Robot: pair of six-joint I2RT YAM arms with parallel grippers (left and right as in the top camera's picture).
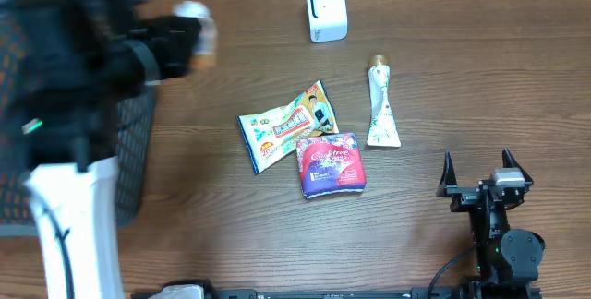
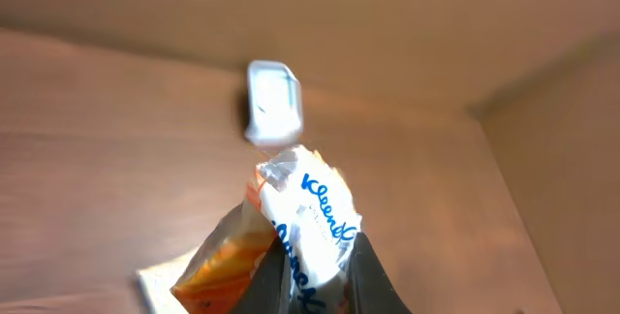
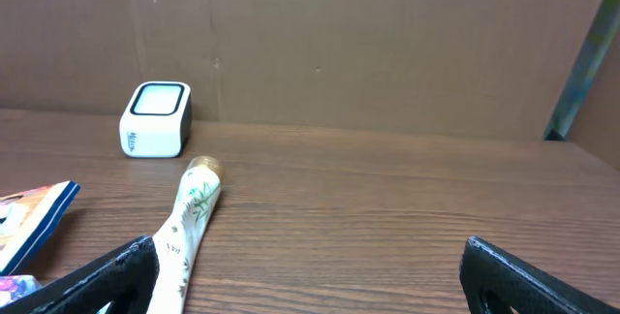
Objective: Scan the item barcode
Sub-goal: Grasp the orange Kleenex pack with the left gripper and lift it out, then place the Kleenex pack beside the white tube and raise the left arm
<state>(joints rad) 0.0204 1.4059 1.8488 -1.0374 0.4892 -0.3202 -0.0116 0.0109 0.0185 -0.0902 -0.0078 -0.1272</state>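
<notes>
My left gripper will cross right in the overhead view, go down and release the pack in the empty gap beside the cream tube.
My left gripper (image 2: 320,285) is shut on a white tissue pack (image 2: 310,222) with blue Kleenex lettering and an orange side. It holds the pack in the air, pointing toward the white scanner (image 2: 274,101). In the overhead view the left gripper (image 1: 189,36) is a dark blur at the upper left, with the pack (image 1: 196,17) showing pale at its tip. The scanner (image 1: 326,9) stands at the back centre. My right gripper (image 1: 480,174) rests open at the front right, with nothing between its fingers (image 3: 504,270).
On the table lie a snack packet (image 1: 284,125), a purple panty liner pack (image 1: 331,163) and a cream tube (image 1: 380,103), which lies near my right gripper's left finger. A grey plastic basket (image 1: 134,151) stands at the left edge.
</notes>
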